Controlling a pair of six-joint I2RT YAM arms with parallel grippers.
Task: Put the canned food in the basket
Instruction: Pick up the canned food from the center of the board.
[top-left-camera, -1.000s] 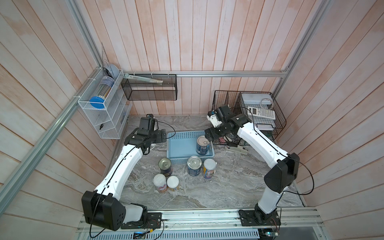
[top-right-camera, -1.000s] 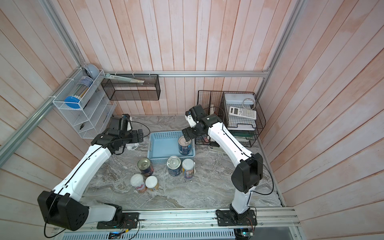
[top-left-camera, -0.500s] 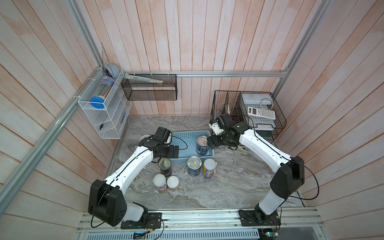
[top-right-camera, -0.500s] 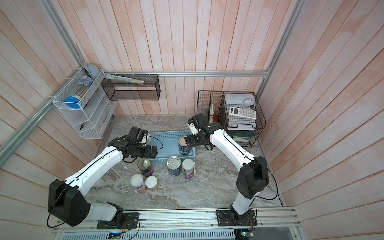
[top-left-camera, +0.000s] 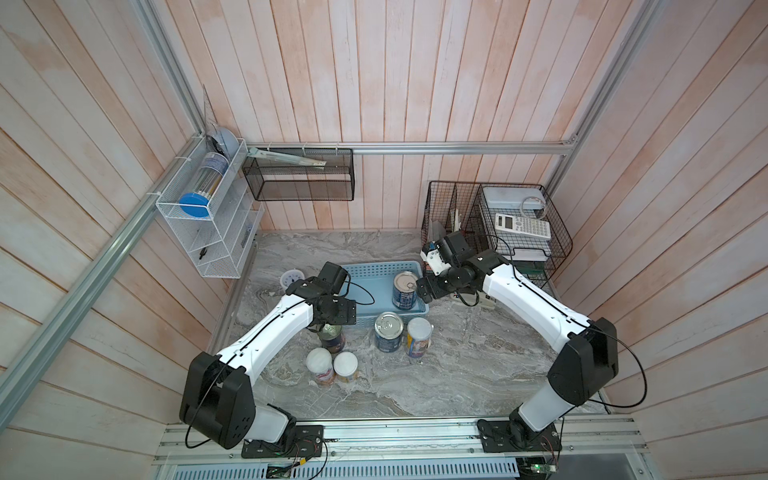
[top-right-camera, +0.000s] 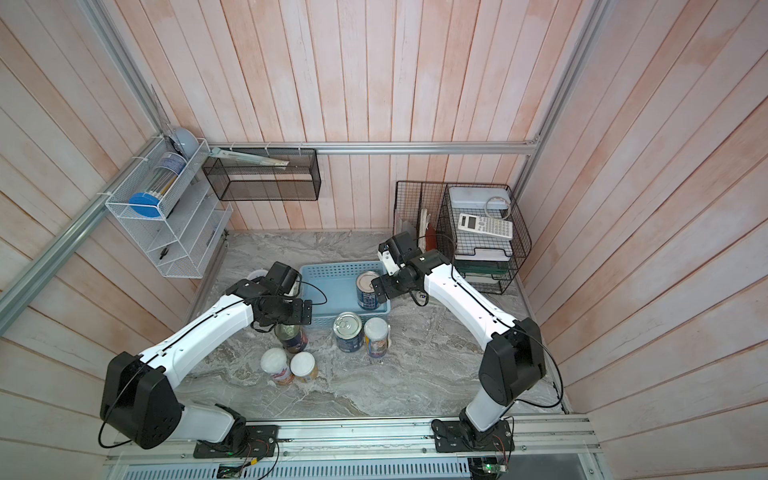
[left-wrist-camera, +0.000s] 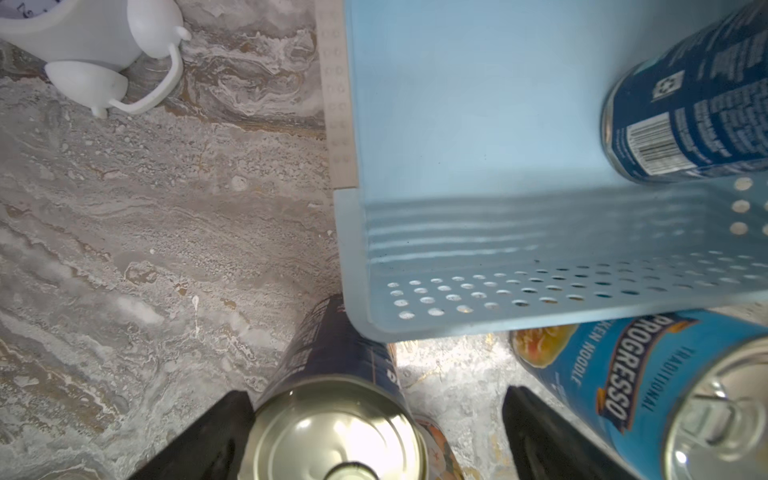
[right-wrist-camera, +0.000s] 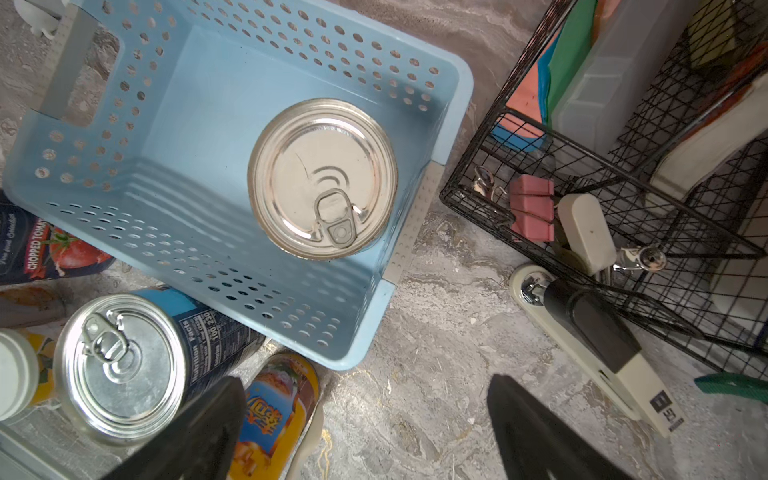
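My left gripper is next going back and down over the silver-topped can at the basket's corner (top-left-camera: 331, 336) (left-wrist-camera: 337, 436), centring its fingers because the can's top is nearer one of them.
The light blue basket (top-left-camera: 365, 276) (top-right-camera: 328, 274) holds one silver-topped can (top-left-camera: 405, 286) (right-wrist-camera: 323, 178) standing upright in its right end. In front of the basket stand two more silver-topped cans (top-left-camera: 388, 330) (top-left-camera: 331, 336) and three white-lidded cans (top-left-camera: 419, 336) (top-left-camera: 319, 365) (top-left-camera: 345, 368). My left gripper (top-left-camera: 332, 320) (left-wrist-camera: 376, 399) is open just above the left silver-topped can (left-wrist-camera: 336, 432), whose top shows between the fingers, nearer one of them. My right gripper (top-left-camera: 423, 291) (right-wrist-camera: 365, 382) is open over bare table beside the basket's right end.
A small white clock (top-left-camera: 293, 277) stands left of the basket. Black wire racks (top-left-camera: 519, 232) with a calculator stand at the back right, and a stapler (right-wrist-camera: 590, 345) lies in front of them. A white wire shelf (top-left-camera: 208, 232) and a black mesh rack (top-left-camera: 299, 178) hang on the walls.
My left arm has swung from behind the basket's left end forward and down over the left silver-topped can. My right gripper has drawn away from the basket toward its right end. Both stay open.
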